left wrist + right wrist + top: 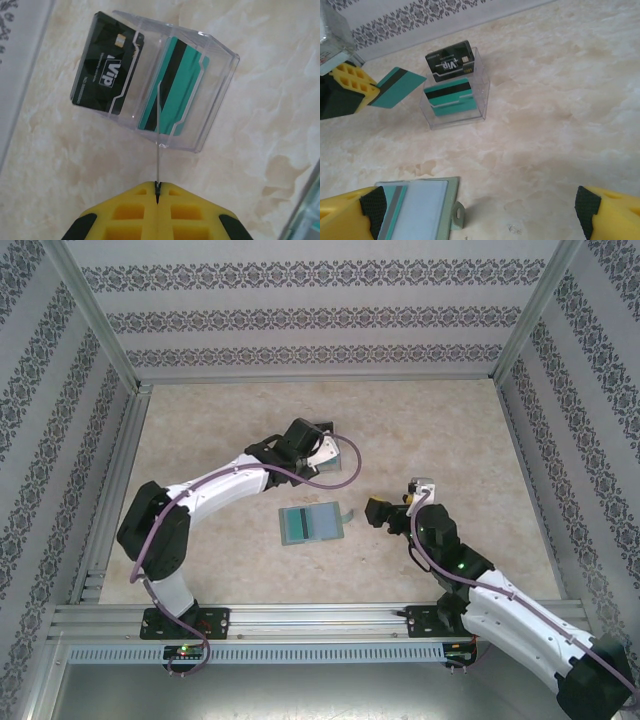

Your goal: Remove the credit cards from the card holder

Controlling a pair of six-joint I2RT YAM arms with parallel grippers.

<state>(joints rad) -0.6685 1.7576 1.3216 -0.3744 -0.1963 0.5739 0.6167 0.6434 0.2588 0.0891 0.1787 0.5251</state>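
My left gripper moves over the clear tray [215, 100] next and lowers its card into the slot with the teal striped card [175, 89] to release it, since both cards match.
The card holder [312, 524] lies open and flat on the table, its closure tab pointing right, with a teal card [394, 212] still tucked in its left pocket. My left gripper [158, 186] is shut on another teal credit card [397, 87], seen edge-on in the left wrist view, and holds it just above a clear tray [215, 100]. A black card [107, 62] and a teal striped card [175, 85] lie inside that tray. My right gripper [480, 205] is open with nothing between its fingers, just right of the card holder [427, 210].
The clear tray [335, 465] sits behind the card holder near mid-table. Patterned walls and metal frame rails [110, 530] enclose the marbled tabletop on three sides. Bare table lies to the right of the tray and behind it.
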